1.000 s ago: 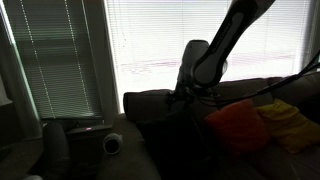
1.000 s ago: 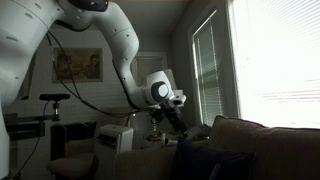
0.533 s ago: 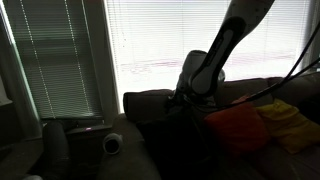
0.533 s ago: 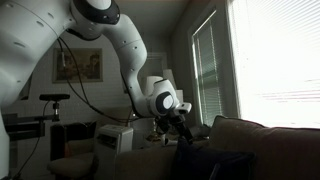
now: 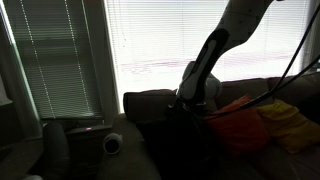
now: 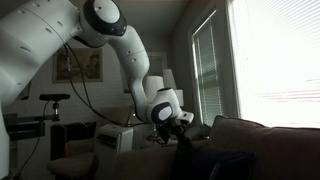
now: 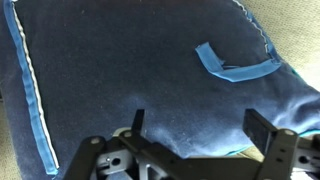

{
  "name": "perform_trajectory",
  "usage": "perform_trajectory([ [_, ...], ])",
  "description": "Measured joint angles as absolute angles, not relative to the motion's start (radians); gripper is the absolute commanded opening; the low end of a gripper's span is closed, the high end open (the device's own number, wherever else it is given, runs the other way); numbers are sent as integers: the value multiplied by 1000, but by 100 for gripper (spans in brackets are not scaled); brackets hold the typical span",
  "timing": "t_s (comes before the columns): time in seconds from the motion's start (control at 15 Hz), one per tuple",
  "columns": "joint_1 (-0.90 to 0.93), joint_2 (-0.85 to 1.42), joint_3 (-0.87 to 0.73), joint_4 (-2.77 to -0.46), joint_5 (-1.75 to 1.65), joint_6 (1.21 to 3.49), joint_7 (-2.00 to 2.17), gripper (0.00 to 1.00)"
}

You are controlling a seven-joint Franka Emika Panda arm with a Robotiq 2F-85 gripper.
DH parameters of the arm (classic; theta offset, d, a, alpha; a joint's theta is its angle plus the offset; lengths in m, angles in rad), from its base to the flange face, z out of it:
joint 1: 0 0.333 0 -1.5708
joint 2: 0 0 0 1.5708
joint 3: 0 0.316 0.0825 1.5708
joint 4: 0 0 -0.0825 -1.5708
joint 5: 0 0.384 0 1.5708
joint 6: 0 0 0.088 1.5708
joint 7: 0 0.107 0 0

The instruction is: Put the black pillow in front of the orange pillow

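Observation:
The black pillow's plain cloth (image 5: pixel 181 124) (image 7: pixel 165 97) beside the pillow's loop should be pinched. My gripper should lower its open fingers straight down onto that cloth and close on it.
The black pillow (image 7: pixel 130 70) fills the wrist view; there it looks dark blue with a light blue edge strip and loop. It lies dark on the sofa seat in an exterior view (image 5: pixel 172 140). The orange pillow (image 5: pixel 240 124) leans against the sofa back just beside it. My gripper (image 7: pixel 200 125) is open, its jaws spread wide right above the black pillow's surface, holding nothing. It shows in both exterior views (image 5: pixel 190 100) (image 6: pixel 185 128), low over the sofa.
A yellow cushion (image 5: pixel 291 125) sits past the orange pillow. The dark sofa back (image 5: pixel 150 100) runs under the bright blinds. A white appliance (image 5: pixel 112 144) stands beside the sofa arm. The room is dim.
The arm has come down and slightly sideways, bringing the open gripper closer to the black pillow. The pillows have not moved.

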State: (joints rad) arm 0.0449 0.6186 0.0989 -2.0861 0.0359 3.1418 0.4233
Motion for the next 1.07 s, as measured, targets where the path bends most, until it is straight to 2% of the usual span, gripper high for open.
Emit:
perform_trajectory([
  [1.07, 229, 735, -86, -2008, 80, 3166, 385, 100],
])
